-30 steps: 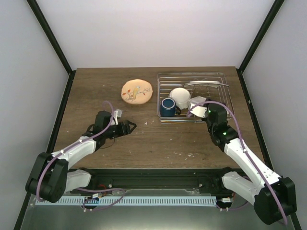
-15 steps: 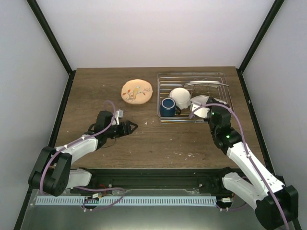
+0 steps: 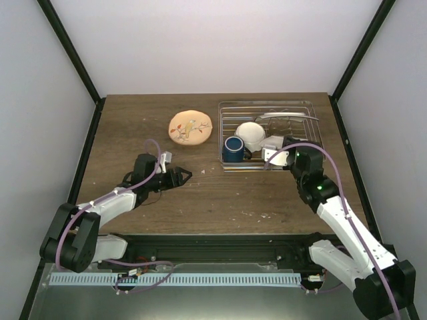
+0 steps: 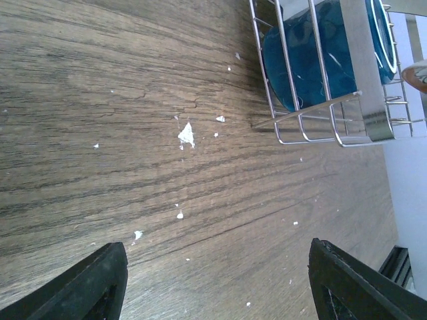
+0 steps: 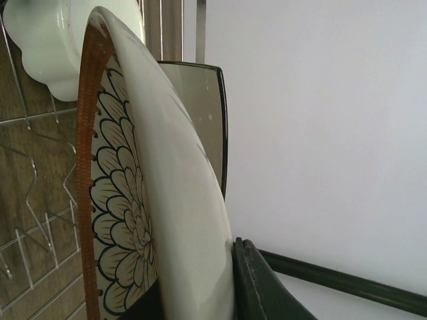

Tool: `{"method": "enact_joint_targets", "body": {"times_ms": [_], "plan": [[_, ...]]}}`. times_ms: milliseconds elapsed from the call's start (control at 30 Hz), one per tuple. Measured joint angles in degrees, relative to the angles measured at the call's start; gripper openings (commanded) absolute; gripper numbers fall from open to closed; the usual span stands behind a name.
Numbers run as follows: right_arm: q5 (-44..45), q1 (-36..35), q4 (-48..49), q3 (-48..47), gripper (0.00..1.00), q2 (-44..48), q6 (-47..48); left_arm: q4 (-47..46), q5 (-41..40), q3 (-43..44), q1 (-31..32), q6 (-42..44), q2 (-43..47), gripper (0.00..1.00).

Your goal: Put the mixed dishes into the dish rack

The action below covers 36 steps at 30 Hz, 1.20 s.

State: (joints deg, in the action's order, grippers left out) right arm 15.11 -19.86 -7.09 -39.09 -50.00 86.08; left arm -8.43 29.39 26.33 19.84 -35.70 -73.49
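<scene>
The plate comes down on edge in my right gripper next, into the empty wire slots below in the rack's front part, beside the bowl [image 3: 251, 135], for release.
The silver wire dish rack [image 3: 301, 131] stands at the back right. Inside it are a dark blue mug [image 3: 233, 148], a white scalloped bowl [image 3: 251, 135] and a greyish rectangular plate [image 3: 287, 117] at the back. My right gripper [image 3: 285, 156] is shut on the orange-rimmed patterned plate [image 3: 273, 155], holding it on edge over the rack's front part. In the right wrist view this plate [image 5: 127, 200] fills the middle, with the bowl [image 5: 40, 47] behind it. My left gripper [image 3: 181, 177] hovers open and empty over bare table, left of the rack.
A round peach plate with a branch design [image 3: 190, 127] lies flat on the table left of the rack. White crumbs [image 4: 186, 135] dot the wood near the rack's corner [image 4: 320, 117], where the mug [image 4: 313, 53] shows through the bars. Black frame posts border the table.
My right arm has shifted slightly, tilting the plate higher over the rack's front. My left gripper edged a little to the right, then stayed still and open.
</scene>
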Motion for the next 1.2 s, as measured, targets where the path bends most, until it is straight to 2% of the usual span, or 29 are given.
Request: {"method": "enact_joint_targets", "body": {"times_ms": [467, 667, 967, 1200], "plan": [[-7.34, 3.17, 0.24, -0.63, 0.01, -0.66, 6.97, -2.12, 1.73, -0.2, -0.33, -0.26, -0.02, 0.76], [-8.17, 3.34, 0.66, -0.61, 0.01, -1.62, 7.58, -2.82, 2.23, -0.2, -0.37, -0.59, -0.59, 0.76], [-11.37, 8.33, 2.12, -0.46, 0.01, -3.63, 7.54, -3.02, 2.75, -0.2, -0.9, -0.63, -0.74, 0.76], [-12.79, 9.31, 2.99, -0.46, 0.01, -6.54, 7.54, -3.08, 3.23, -0.2, -1.22, -0.59, -2.16, 0.76]]}}
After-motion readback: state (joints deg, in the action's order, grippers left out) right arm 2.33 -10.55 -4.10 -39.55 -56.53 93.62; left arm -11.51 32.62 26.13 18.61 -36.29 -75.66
